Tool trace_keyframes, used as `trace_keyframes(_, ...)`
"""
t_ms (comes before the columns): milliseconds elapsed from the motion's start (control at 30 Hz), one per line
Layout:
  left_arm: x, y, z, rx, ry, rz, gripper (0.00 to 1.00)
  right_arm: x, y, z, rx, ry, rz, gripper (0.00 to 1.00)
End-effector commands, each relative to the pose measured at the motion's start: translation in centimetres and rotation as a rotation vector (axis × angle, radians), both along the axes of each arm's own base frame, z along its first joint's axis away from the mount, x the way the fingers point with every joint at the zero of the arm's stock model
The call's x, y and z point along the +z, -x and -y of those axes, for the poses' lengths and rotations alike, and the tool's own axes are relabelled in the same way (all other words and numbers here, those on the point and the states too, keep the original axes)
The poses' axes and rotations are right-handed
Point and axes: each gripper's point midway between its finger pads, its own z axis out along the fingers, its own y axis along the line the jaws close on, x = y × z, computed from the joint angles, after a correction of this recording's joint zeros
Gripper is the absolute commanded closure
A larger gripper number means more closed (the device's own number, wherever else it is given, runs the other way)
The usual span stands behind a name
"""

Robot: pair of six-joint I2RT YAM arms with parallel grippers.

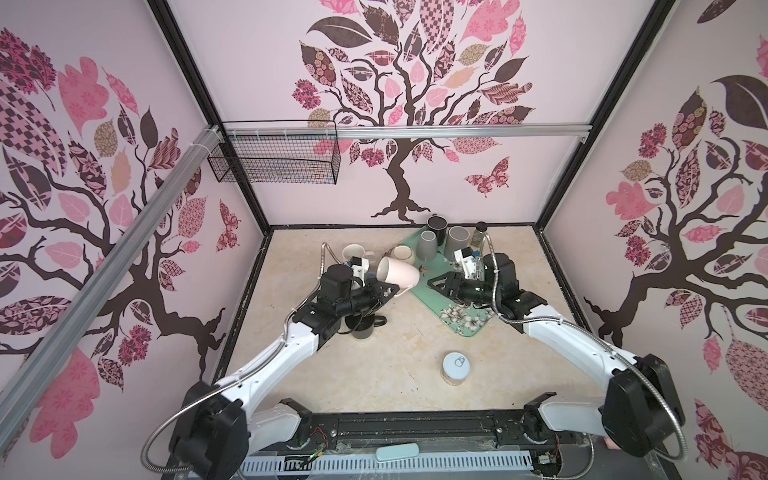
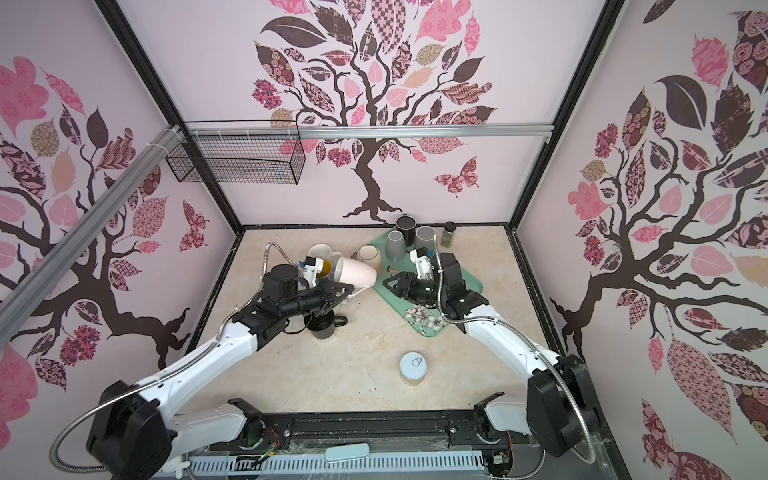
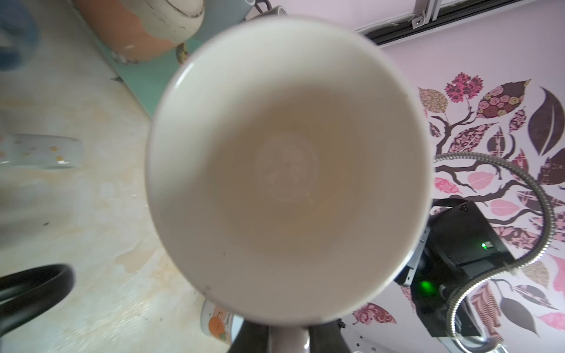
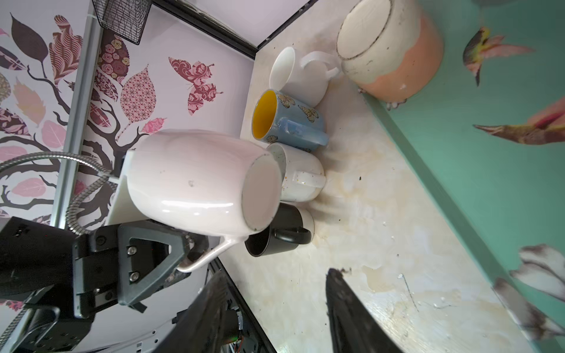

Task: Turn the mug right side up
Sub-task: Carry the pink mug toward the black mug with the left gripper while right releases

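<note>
The left gripper should tilt the pink mug back and down, with its base down on the bare table [image 1: 340, 361] beside the black mug, and let go of the pink mug's handle, because the pink mug's opening still faces sideways.
A pale pink mug [image 1: 399, 272] [image 2: 355, 272] hangs tilted on its side above the table, left of the green tray. Its mouth [image 3: 287, 171] faces the left wrist camera and its base [image 4: 260, 189] points toward my right arm. My left gripper [image 1: 392, 291] [image 2: 347, 293] [image 3: 289, 339] is shut on the mug's handle [image 4: 211, 253], which hangs under the body. My right gripper [image 1: 432, 282] [image 2: 386, 284] [image 4: 275, 275] stands open just to the right of the mug, over the tray's edge, with nothing between its fingers.
The green tray [image 1: 417, 249] carries grey cups [image 1: 428, 245] and a black cup [image 1: 436, 226], and a spice jar [image 1: 480, 232] stands on the table behind it. A beige-orange pot [image 4: 394, 55], white mug [image 1: 353, 252], blue butterfly mug [image 4: 290, 122], speckled mug [image 4: 301, 177] and black mug [image 1: 363, 328] crowd near the left arm. A tin [image 1: 455, 368] stands in front.
</note>
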Motion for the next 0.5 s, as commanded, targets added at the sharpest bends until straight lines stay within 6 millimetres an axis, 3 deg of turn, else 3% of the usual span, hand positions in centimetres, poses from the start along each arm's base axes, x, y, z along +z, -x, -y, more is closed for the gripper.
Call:
trace_keyframes(0,0.0,1.8,-4.5,0.103,-0.243,0.055,1.00,0.5,1.3,1.1,0.009,0.082,0.048,0.46)
trace_keyframes(300,-2.2,8.0,-15.6,0.344,-0.662,-0.046,1.00,-0.5,3.8,3.3,-0.010,0.168,0.091,0.43)
trace_keyframes(467,-3.7,10.7,-18.7,0.416,-0.749,-0.149,1.00,-1.3,4.5,3.0,0.019,0.150,0.081,0.43)
